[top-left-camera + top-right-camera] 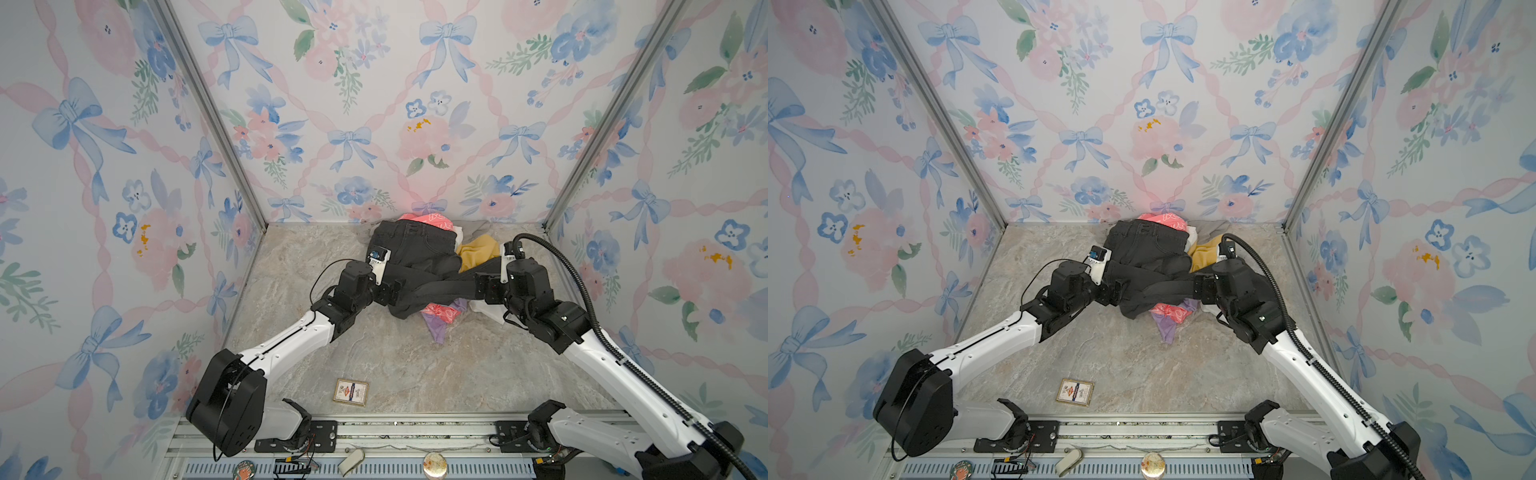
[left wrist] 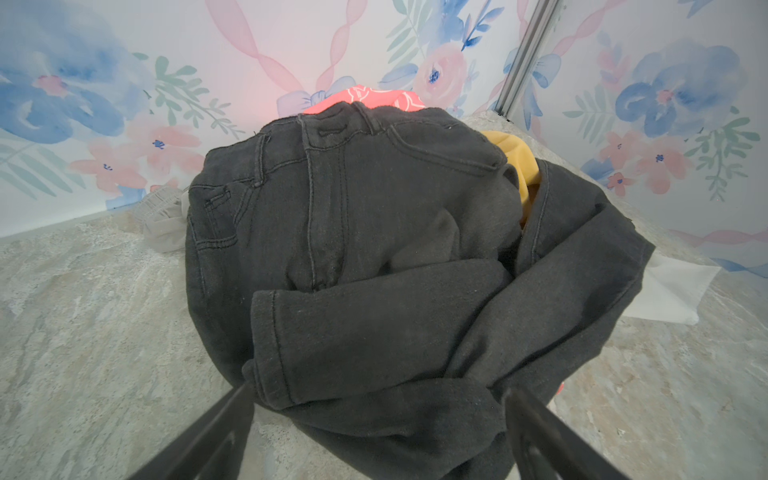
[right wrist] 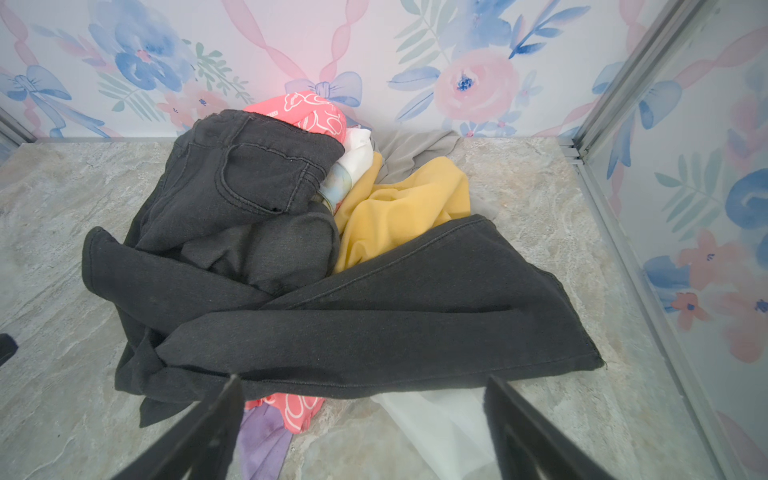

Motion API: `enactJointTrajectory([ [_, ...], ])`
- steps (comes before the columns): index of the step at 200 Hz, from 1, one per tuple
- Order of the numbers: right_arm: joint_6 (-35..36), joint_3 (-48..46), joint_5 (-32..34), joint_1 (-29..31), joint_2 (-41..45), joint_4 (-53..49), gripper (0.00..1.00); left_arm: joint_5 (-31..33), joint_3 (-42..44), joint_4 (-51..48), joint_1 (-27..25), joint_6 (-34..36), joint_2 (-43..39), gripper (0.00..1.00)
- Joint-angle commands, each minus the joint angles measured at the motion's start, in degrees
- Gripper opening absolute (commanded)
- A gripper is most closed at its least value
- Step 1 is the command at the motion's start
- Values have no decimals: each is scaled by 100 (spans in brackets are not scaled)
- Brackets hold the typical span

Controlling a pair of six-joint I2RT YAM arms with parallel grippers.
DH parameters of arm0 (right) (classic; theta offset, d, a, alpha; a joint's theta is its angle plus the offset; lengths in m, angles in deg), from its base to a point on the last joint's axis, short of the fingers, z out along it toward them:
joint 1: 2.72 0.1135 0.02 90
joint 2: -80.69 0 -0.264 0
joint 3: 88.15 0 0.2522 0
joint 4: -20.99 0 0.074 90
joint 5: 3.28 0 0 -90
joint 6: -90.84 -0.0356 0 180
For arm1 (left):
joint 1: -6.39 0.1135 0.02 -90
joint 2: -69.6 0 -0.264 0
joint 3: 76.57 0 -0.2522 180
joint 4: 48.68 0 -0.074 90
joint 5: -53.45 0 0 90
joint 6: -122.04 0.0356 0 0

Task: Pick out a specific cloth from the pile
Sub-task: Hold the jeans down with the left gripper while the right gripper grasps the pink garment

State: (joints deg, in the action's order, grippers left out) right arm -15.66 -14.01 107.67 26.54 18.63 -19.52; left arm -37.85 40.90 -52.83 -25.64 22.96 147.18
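Note:
The coral cloth's raised fold behind the jeans' waistband pokes out uncovered, so my right gripper should next move outward past the mustard-yellow garment and come down onto it.
The pile lies by the back wall, topped by black jeans. The cloth, coral-pink with white outlines, pokes out behind the jeans' waistband and again under the jeans' near edge; the rest is hidden. My left gripper is open, its fingers either side of a folded jeans leg. My right gripper is open, well above the other leg, with coral cloth, lilac fabric and sheer white fabric below it.
A mustard-yellow garment and grey fabric lie at the pile's right rear. A small card rests on the marble table near the front. Flowered walls close in three sides; a metal rail runs along the front.

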Motion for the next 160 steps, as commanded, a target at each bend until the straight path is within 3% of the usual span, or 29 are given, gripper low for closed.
enactJointTrajectory([
  [1,-78,580,-608,-259,-492,-42,93,-12,-146,-12,32,-120,7,96],
  [22,-139,1215,-1425,-660,-1260,117,93,-42,-148,-14,39,-116,-12,96],
  [69,-11,3832,-2537,-1200,-3632,-465,88,-34,-177,-10,65,-35,74,96],
  [110,213,5859,-2767,-1387,-5354,-1128,84,-255,-170,-3,-29,-21,-28,95],
  [160,337,7566,-2863,-1567,-6793,-1357,81,33,-123,-3,-124,126,70,95],
])
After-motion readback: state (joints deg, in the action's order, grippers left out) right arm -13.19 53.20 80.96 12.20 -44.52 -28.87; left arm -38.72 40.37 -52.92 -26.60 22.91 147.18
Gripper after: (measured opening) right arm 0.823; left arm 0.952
